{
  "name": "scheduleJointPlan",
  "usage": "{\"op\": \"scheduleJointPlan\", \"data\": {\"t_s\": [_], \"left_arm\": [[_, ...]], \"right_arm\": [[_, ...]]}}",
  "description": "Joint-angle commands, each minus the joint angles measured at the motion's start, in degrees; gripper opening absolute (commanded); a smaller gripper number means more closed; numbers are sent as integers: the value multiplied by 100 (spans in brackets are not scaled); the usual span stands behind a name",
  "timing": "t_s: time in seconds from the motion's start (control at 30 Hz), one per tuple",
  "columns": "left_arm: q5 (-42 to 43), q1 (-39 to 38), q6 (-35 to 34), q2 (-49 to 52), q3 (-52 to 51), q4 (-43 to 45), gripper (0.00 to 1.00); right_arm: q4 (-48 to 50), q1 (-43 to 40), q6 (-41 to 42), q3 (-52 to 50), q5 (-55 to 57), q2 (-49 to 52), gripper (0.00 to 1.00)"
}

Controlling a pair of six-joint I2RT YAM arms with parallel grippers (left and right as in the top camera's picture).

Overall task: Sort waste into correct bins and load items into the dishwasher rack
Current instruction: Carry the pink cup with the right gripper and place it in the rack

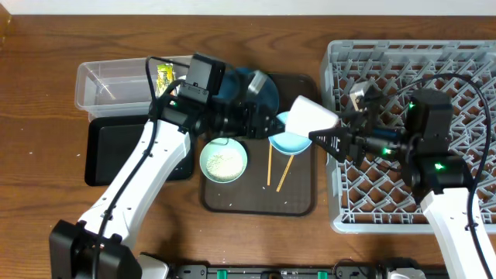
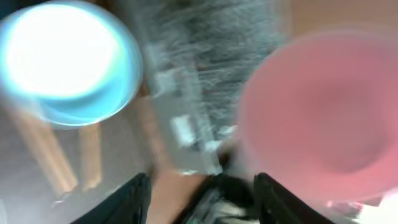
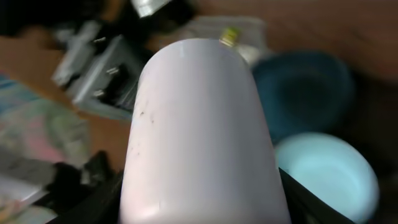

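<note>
Empty rack wires are to the right in the overhead view, so my right gripper will next go across to the end of the dishwasher rack opposite the serving tray, lower the cup (image 1: 312, 116) and let go of it.
My right gripper (image 1: 319, 129) is shut on the small pink cup (image 1: 312, 116), held lying on its side in the air between the dark-brown serving tray and the dishwasher rack (image 1: 465, 62). In the right wrist view the cup (image 3: 199, 124) fills the space between the fingers. My left gripper (image 1: 260, 118) hovers open over the tray beside the dark-blue bowl (image 1: 263, 91); its blurred view shows nothing between the fingers (image 2: 140, 199). The light-blue bowl (image 1: 288, 141), the pale-green bowl (image 1: 223, 160) with white specks in it, and two chopsticks (image 1: 277, 169) lie on the tray.
The clear tub (image 1: 108, 85) stands at the back left with a yellow-green wrapper (image 1: 164, 75) at its right end. The black tray (image 1: 116, 151) lies just in front of it. The dark-brown serving tray (image 1: 298, 198) sits in the middle, close to the rack's left wall.
</note>
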Motion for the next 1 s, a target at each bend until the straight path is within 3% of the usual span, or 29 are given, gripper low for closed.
{"op": "scheduleJointPlan", "data": {"t_s": [0.0, 0.17, 0.33, 0.5, 0.7, 0.97], "left_arm": [[-2245, 22, 319, -332, 0, -498, 57], [-4190, 22, 317, -693, 0, -1436, 57], [-5145, 22, 317, -935, 0, -2135, 57], [-5174, 22, 313, -977, 0, -2356, 57], [-5171, 22, 313, -977, 0, -2365, 57], [-5149, 20, 313, -977, 0, -2352, 57]], "right_arm": [[-310, 114, 225, 146, 1292, 24, 1], [-1163, 105, 428, 485, 2594, 24, 1], [-2400, 11, 713, 1259, 4157, 26, 1], [-3346, -496, 922, 1978, 4955, 31, 1], [-4127, -1674, 918, 2704, 5355, 234, 1], [-4756, -3053, 914, 3010, 5895, 1056, 1]]}}
